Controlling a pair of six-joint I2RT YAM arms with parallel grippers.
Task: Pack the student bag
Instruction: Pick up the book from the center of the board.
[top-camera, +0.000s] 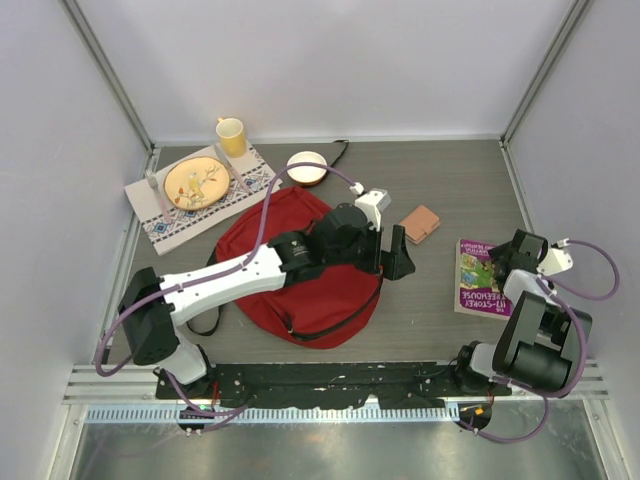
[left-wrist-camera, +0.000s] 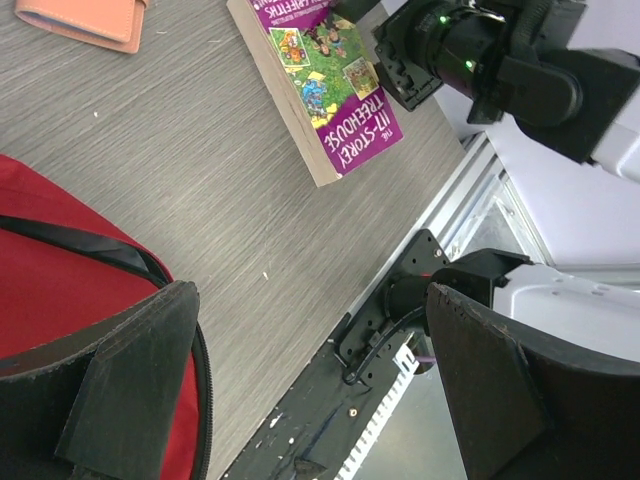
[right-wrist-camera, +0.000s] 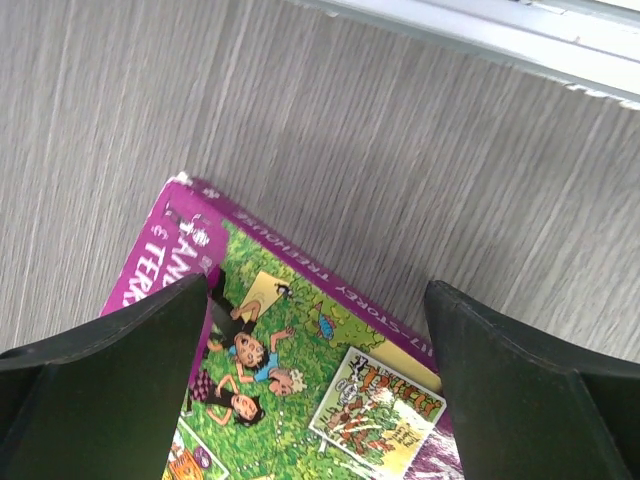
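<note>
I need to lower my left gripper across to the storybook's page edge (top-camera: 457, 284) (left-wrist-camera: 302, 130), which is below it and to its right in the top view, because that side of the storybook faces it.
The student bag (top-camera: 300, 285) is a dark-red backpack with black straps, lying flat mid-table. Its edge and black zipper line show in the left wrist view (left-wrist-camera: 60, 290). My left gripper (top-camera: 395, 255) hovers at the bag's right edge, open and empty, its jaws wide apart in the left wrist view (left-wrist-camera: 310, 300). A purple and green storybook (top-camera: 478, 280) lies to the right. My right gripper (top-camera: 500, 262) is open just above the book's far end, jaws straddling the cover (right-wrist-camera: 300, 390) in the right wrist view (right-wrist-camera: 315, 290).
A pink wallet (top-camera: 420, 223) lies between bag and book. Back left are a placemat with a plate (top-camera: 195, 183), a yellow mug (top-camera: 231, 135) and a white bowl (top-camera: 307, 167). White walls enclose the table. The black mounting rail (top-camera: 330, 380) runs along the near edge.
</note>
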